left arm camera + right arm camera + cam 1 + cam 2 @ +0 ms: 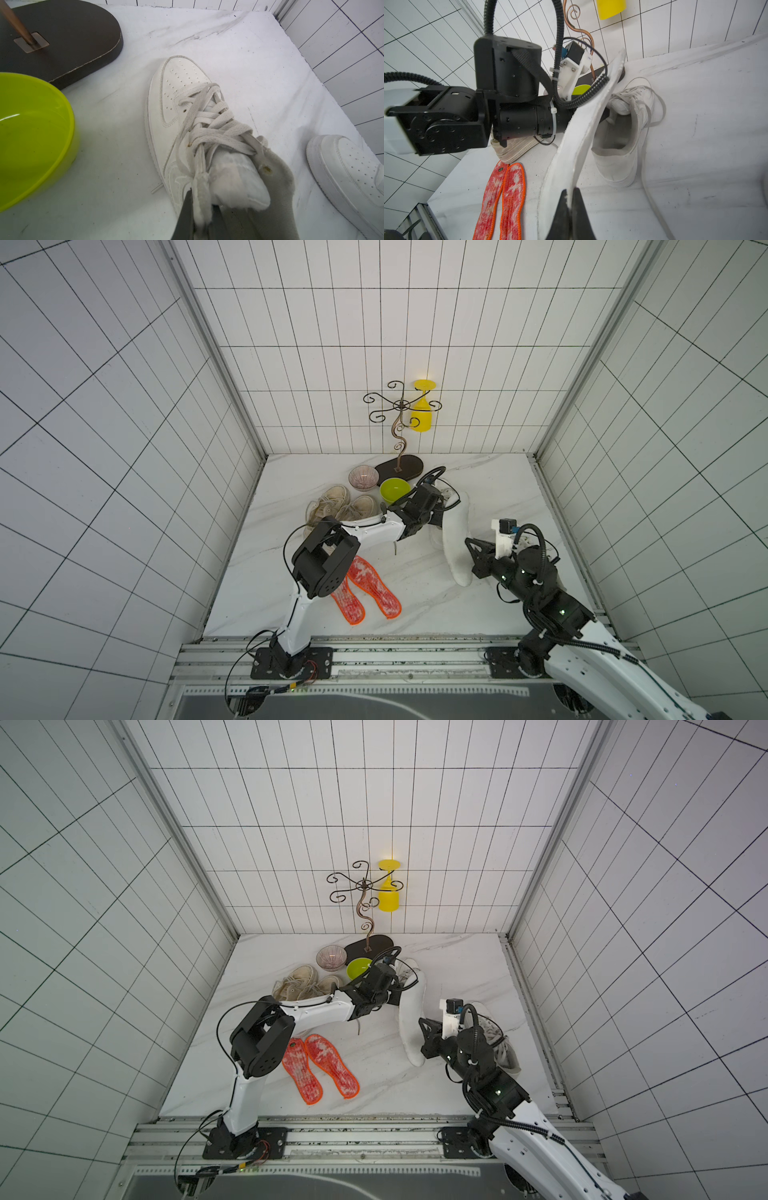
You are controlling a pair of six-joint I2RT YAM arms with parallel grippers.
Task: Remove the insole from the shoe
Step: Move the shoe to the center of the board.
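The insole is outside the shoe's opening. My right gripper should next carry it back and down onto the bare tabletop beside the red-orange insoles and let it go there.
A white lace-up shoe (166, 108) stands near the back of the table, its opening (618, 133) showing grey lining. My left gripper (199, 218) is shut on the shoe's fuzzy upper edge beside the laces; in both top views this gripper (436, 514) (392, 992) covers most of the shoe. The long white insole (455, 539) (409, 1019) (583, 133) is outside the opening, held on edge in the air just beside the shoe. My right gripper (570, 193) (467, 541) is shut on the insole's side edge.
A second white shoe (349, 172) (498, 1044) lies under my right arm. Two red-orange insoles (370, 589) lie near the front. Beige sneakers (340, 506), a green bowl (395, 489), a ribbed bowl (363, 477) and a wire stand's dark base (399, 467) crowd the back.
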